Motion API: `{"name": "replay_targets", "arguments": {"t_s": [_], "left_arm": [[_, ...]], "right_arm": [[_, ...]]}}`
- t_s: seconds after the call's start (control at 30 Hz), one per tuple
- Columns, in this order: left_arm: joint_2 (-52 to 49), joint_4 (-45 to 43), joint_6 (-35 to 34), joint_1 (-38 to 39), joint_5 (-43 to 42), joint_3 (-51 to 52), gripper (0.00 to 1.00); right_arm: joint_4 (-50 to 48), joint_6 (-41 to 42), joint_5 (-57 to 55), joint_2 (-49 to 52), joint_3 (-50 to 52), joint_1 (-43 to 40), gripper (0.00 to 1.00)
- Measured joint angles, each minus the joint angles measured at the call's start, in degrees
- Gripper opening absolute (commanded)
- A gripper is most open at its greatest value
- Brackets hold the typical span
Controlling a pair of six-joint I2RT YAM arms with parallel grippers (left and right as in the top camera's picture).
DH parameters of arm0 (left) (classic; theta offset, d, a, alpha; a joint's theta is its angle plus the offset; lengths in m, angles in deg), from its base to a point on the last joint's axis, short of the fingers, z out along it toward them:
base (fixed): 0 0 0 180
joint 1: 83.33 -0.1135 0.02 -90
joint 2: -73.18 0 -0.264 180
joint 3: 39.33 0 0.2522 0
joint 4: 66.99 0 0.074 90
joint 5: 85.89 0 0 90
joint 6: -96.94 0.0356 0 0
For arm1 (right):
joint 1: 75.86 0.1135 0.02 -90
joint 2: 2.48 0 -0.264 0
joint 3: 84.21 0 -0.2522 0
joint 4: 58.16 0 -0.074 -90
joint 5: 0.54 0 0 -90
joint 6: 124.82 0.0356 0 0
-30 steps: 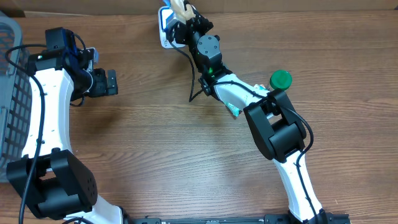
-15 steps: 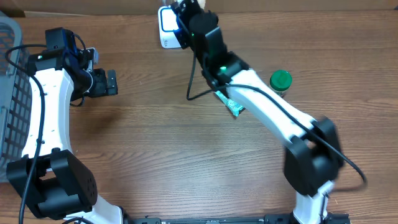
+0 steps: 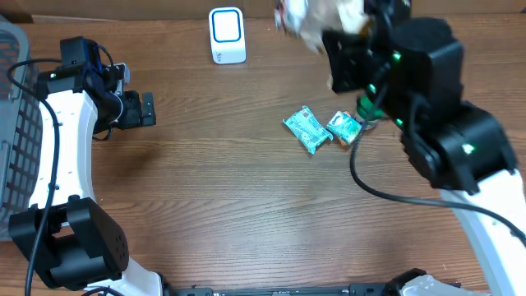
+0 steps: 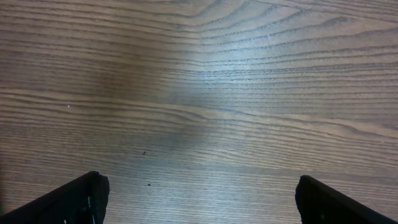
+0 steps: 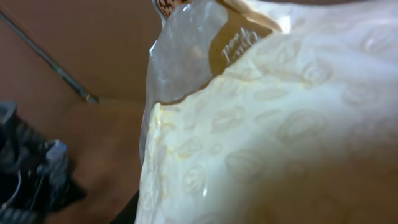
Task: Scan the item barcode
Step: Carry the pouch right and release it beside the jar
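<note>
I should bring my right gripper down and back, tipping toward the table, to release the item over the green packet nearest the scanner, since the bag (image 3: 312, 20) hangs high.
The item is a cream plastic snack bag (image 3: 312, 20) with a clear window, held high at the table's far side. My right gripper (image 3: 339, 39) is shut on it, raised close to the overhead camera. In the right wrist view the bag (image 5: 267, 124) fills about the right two thirds of the frame and hides most of the fingers. The white scanner (image 3: 227, 34) with a blue-rimmed face stands at the back centre, well left of the bag. My left gripper (image 3: 146, 108) hovers open over bare wood at the left; its fingertips (image 4: 81, 199) stand wide apart with nothing between them.
Two green packets (image 3: 308, 129) (image 3: 343, 127) lie on the table at centre right, partly under my right arm. A grey mesh basket (image 3: 12, 123) sits at the left edge. Brown cardboard runs along the back of the wooden table (image 3: 246, 205).
My right arm has pulled away from the scanner and swung right and upward toward the overhead camera, carrying the bag. The two green packets now show. The left arm has not moved.
</note>
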Motion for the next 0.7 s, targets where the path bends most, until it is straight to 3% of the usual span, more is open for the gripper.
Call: {"name": "replay_targets", "arguments": {"t_s": [0.27, 0.7], "left_arm": [[0.0, 0.0, 0.0, 0.0, 0.0, 0.0, 1.0], [0.0, 0.0, 0.0, 0.0, 0.0, 0.0, 1.0]], "right_arm": [[9.4, 6.5, 2.8, 6.8, 5.7, 0.0, 0.04], [-0.5, 16.3, 3.8, 16.5, 21.6, 0.0, 0.04]]}}
